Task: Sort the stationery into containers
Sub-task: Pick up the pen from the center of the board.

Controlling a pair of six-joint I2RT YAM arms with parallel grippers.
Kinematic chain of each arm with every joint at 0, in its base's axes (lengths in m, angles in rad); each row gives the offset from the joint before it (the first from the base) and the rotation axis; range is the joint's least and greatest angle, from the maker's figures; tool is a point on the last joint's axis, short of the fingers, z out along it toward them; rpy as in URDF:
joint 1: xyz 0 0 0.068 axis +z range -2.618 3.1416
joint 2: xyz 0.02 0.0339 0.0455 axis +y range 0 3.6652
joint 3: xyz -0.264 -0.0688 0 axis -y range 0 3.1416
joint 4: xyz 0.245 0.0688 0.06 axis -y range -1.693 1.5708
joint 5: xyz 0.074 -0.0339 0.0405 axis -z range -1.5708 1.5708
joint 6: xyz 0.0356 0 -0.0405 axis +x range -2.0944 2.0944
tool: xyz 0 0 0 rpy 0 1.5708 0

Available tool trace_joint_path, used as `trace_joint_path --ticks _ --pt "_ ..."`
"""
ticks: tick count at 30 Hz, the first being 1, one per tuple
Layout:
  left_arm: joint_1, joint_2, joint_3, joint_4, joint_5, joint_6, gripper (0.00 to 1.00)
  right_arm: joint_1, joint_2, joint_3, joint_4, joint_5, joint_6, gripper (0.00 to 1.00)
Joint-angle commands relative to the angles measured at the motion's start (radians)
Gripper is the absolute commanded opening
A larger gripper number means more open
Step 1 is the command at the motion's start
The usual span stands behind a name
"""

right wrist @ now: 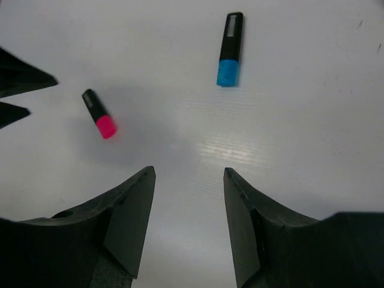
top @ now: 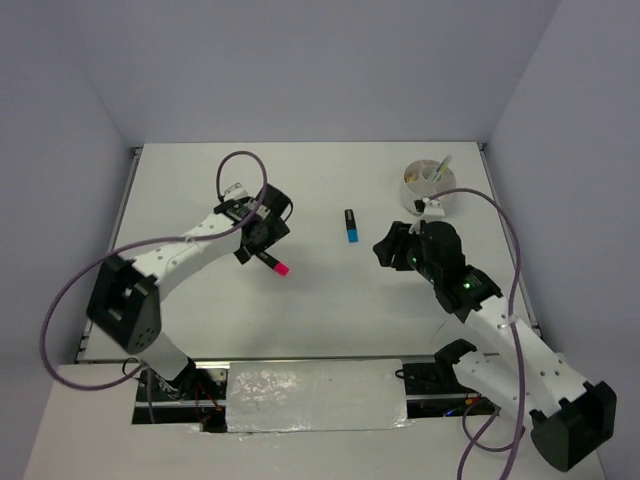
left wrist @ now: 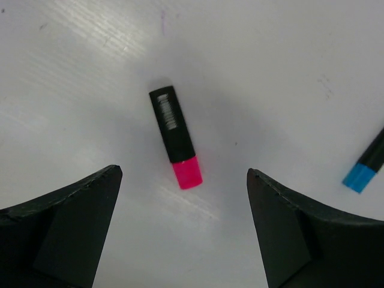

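The pink-and-black highlighter points lengthwise into the gap between my open fingers, so my left gripper will next move down onto its black body (top: pixel 271 262) (left wrist: pixel 180 149) beside its pink end.
A pink-and-black highlighter (top: pixel 272 263) lies on the white table; in the left wrist view (left wrist: pixel 176 137) it lies just ahead of my open, empty left gripper (left wrist: pixel 185 174). A blue-and-black highlighter (top: pixel 351 225) lies mid-table; it shows in the right wrist view (right wrist: pixel 230 50) and at the right edge of the left wrist view (left wrist: pixel 366 166). My right gripper (right wrist: pixel 189 171) is open and empty, to the right of the blue highlighter. The round white divided bowl (top: pixel 431 185) stands at the far right with thin sticks in it.
The table's left edge (top: pixel 125 200) and right edge (top: pixel 500 230) are bordered by grey walls. My left gripper (top: pixel 258 232) and right gripper (top: pixel 392 246) hang over the table's middle. Cables loop from both arms.
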Motion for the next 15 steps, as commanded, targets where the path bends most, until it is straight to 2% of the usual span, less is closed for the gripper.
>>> trace_joint_path --ticks 1,4,7,15 --pt "0.023 0.171 0.147 -0.096 0.003 -0.102 0.98 0.010 -0.104 -0.016 -0.053 0.007 0.000 0.57" --pt "0.024 0.303 0.237 -0.179 0.006 -0.140 0.95 0.011 -0.173 -0.016 -0.110 -0.004 -0.010 0.57" --pt "0.030 0.368 0.258 -0.196 0.060 -0.149 0.94 0.010 -0.216 -0.024 -0.130 -0.021 -0.017 0.58" --pt "0.030 0.355 0.183 -0.164 0.075 -0.191 0.94 0.010 -0.204 -0.033 -0.116 -0.034 -0.028 0.58"
